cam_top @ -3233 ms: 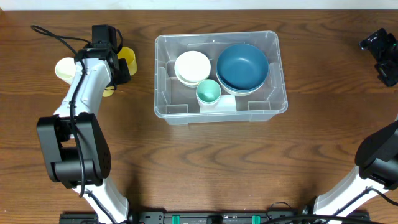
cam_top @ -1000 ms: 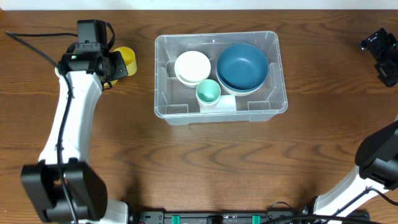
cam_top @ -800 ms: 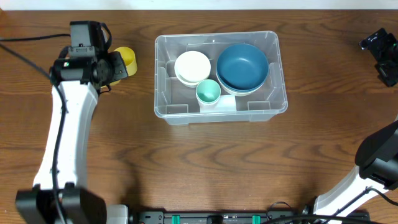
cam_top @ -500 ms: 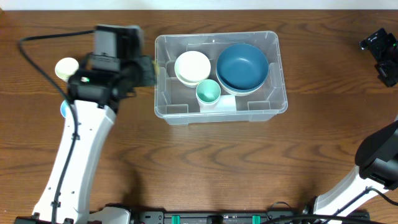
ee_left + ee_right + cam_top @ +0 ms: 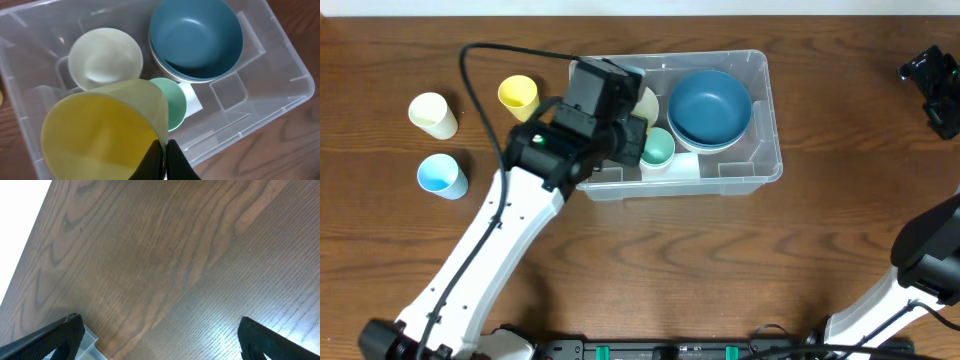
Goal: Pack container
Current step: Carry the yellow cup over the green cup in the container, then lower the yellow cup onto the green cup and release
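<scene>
The robot will next move its left gripper toward the blue bowl, then lower the yellow cup into the green cup [image 5: 658, 148], which is open.
The container [image 5: 767, 120] is a clear rectangular bin at the table's middle. It holds a blue bowl [image 5: 710, 105], a green cup [image 5: 658, 148] and a white bowl [image 5: 105, 57], which my arm mostly hides from overhead. My left gripper [image 5: 165, 150] is shut on the rim of a yellow cup [image 5: 100, 132] and holds it above the bin's left half [image 5: 280, 65], over the white bowl and green cup [image 5: 176, 102]. In the overhead view the left gripper [image 5: 630, 130] hides the held cup. My right gripper [image 5: 165, 335] is open and empty at the far right [image 5: 935, 85].
Three loose cups stand left of the bin: another yellow one [image 5: 518, 95], a cream one [image 5: 432, 113] and a light blue one [image 5: 442, 175]. A pale grey corner [image 5: 92, 347] shows at the right wrist view's bottom left. Bare wood table [image 5: 720, 260] lies in front.
My left arm swung right from the cups to above the bin's left half, carrying a yellow cup. The cream and light blue cups are uncovered. The right arm has not moved.
</scene>
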